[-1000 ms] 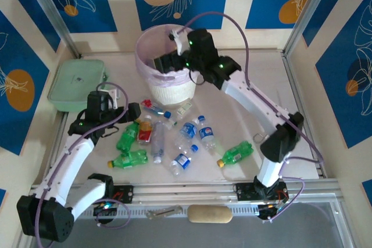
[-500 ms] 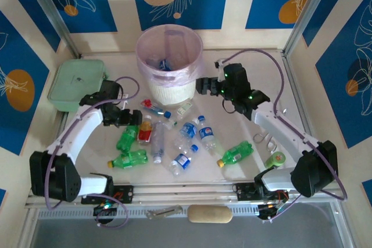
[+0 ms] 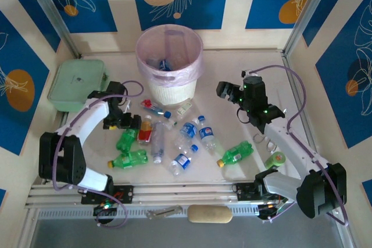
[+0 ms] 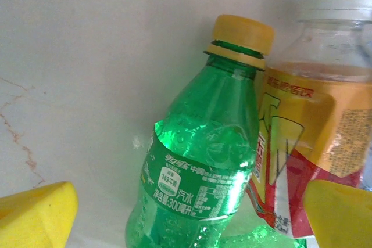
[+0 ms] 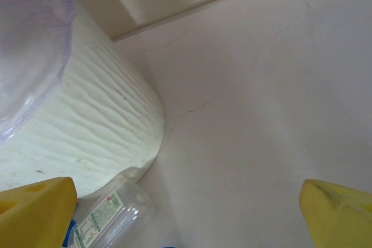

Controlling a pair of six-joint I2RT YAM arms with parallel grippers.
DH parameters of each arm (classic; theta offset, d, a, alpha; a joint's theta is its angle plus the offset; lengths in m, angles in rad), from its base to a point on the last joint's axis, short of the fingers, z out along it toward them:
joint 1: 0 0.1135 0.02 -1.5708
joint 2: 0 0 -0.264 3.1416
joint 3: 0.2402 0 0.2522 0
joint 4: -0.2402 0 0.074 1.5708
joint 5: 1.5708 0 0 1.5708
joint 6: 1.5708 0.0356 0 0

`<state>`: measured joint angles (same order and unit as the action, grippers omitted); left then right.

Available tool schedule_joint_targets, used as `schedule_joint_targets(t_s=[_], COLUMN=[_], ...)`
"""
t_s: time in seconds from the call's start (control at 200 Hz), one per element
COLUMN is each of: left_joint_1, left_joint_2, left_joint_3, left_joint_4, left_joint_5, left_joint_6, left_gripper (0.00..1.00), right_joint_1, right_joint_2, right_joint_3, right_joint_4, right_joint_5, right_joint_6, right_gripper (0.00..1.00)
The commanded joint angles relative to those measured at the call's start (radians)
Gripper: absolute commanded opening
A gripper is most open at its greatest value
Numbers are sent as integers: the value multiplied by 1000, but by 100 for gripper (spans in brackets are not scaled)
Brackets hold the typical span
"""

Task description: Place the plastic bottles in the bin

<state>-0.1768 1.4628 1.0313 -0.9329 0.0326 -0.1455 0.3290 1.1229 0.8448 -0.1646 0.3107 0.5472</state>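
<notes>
The green bottle's shoulder [image 4: 214, 100] below the yellow cap gets my left gripper down onto it next, and the gripper closes, because its open fingers already straddle the bottle.
Several plastic bottles lie in the middle of the table: green ones [image 3: 131, 158] [image 3: 237, 153], blue-labelled ones [image 3: 206, 135] and a red-labelled one [image 3: 145, 132]. The bin [image 3: 170, 88] stands at the back with a pink liner and a bottle [image 3: 164, 63] inside. My left gripper [image 3: 125, 121] is open, low over a green bottle [image 4: 200, 161] with a yellow cap; its yellow fingertips [image 4: 35, 213] stand either side of the bottle, apart from it. The red-labelled bottle [image 4: 308, 126] lies against it. My right gripper [image 3: 226, 90] is open and empty, right of the bin's wall [image 5: 87, 132], near a clear bottle [image 5: 110, 213].
A pale-green lidded box [image 3: 77, 82] sits at the back left, close behind my left arm. A green tape roll [image 3: 276, 158] lies near the right arm's base. Metal frame rails edge the table at the right and front.
My right gripper has drawn back from over the bin and come down to its right. My left gripper has come down over the green bottle.
</notes>
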Motion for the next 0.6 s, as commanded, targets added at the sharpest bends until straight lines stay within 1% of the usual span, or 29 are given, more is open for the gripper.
schedule_joint_targets(t_s=[0.0,0.17,0.34,0.465,0.595], left_joint_1=[7,-1,-1,-8,-28], left_joint_2=[33,92,135,165,184], left_joint_3=[26,19,6,-6,-24], left_joint_4=[-34,-28,-8,14,42], left_joint_5=[-24,-43,4,13,-9], left_joint_6=[28,26,7,-5,-20], left_gripper=[99,99,99,99,97], right_joint_1=[-15,-33,-51,-64,-75], right_joint_2=[-20,-27,-36,-40,-46], right_joint_3=[-29,-45,-63,-74,-82], right_joint_4=[38,50,63,71,71], right_joint_5=[-2,-12,-18,-21,-24], right_joint_6=[51,60,74,86,91], right_gripper=[99,99,99,99,99])
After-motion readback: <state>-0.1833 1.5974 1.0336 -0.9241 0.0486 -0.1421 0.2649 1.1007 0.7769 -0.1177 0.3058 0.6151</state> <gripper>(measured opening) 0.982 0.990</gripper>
